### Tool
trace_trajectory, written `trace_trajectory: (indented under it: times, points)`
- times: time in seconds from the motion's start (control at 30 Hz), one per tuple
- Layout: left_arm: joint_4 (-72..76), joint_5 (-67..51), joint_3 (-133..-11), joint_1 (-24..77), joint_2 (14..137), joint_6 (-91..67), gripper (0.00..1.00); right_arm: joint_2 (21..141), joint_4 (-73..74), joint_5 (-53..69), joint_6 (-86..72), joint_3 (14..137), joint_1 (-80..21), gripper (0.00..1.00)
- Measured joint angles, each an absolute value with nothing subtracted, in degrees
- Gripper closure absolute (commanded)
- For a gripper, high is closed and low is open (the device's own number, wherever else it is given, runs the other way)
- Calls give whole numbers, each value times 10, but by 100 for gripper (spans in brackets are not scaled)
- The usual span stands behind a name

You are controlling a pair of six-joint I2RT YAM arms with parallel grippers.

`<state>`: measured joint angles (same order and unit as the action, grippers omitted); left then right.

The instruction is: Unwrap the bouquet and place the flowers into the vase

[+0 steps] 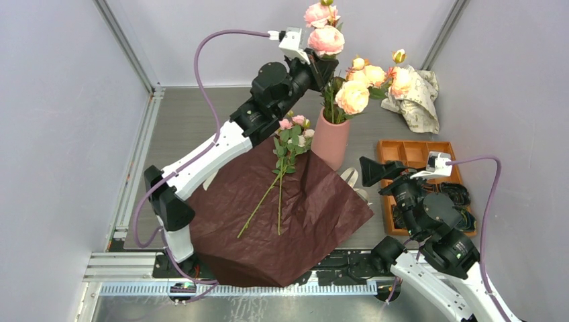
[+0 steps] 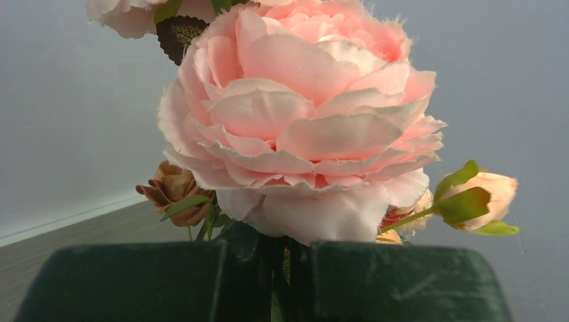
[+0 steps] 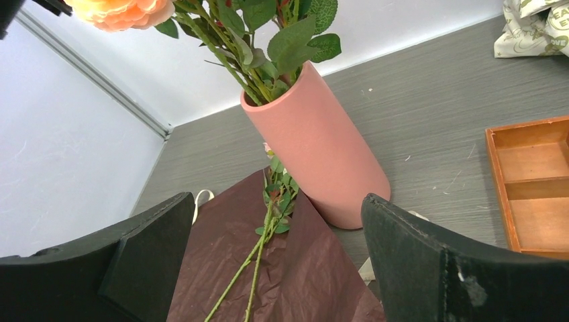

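Observation:
My left gripper should next lower the rose's stem deeper into the vase's opening (image 1: 333, 119) and let go, because the rose stands above the peach flowers and the opening is below.
The salmon-pink vase (image 1: 331, 142) stands upright at the far corner of the dark red paper and holds several peach flowers (image 1: 353, 96). Above it, my left gripper (image 1: 326, 70) is shut on the stem of a large pink rose (image 1: 326, 40). In the left wrist view that rose (image 2: 302, 121) fills the frame above the closed fingers (image 2: 402, 285). The bouquet's dark red paper (image 1: 282, 215) lies spread flat, with two thin-stemmed pink flowers (image 1: 287, 144) lying on it. My right gripper (image 1: 374, 172) hangs open and empty right of the vase (image 3: 322, 147), facing the paper (image 3: 315, 275) and stems (image 3: 258, 255).
An orange compartment tray (image 1: 417, 153) sits under the right arm, with black parts in its near cells. Crumpled cream printed paper (image 1: 421, 94) lies at the back right. A cream ribbon (image 1: 351, 178) lies by the paper's right edge. Walls close in on both sides.

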<state>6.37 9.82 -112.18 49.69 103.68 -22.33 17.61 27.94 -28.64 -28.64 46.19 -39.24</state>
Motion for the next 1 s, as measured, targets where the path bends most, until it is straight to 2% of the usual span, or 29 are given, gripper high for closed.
trace_trajectory:
  times: [0.27,0.37,0.73,0.83,1.0]
  points:
    - [53,99,-1094,510,1047,-225,95,176,279,-286,-287,459,-392,1]
    - [53,103,-1074,517,1047,-225,91,176,279,-286,-287,455,-392,1]
    - [32,124,-1030,524,1046,-223,61,182,276,-283,-288,447,-392,0]
    - [22,126,-1017,524,1040,-222,49,186,272,-282,-289,444,-392,1]
    - [0,127,-1004,524,1021,-221,44,196,268,-275,-291,435,-392,1]
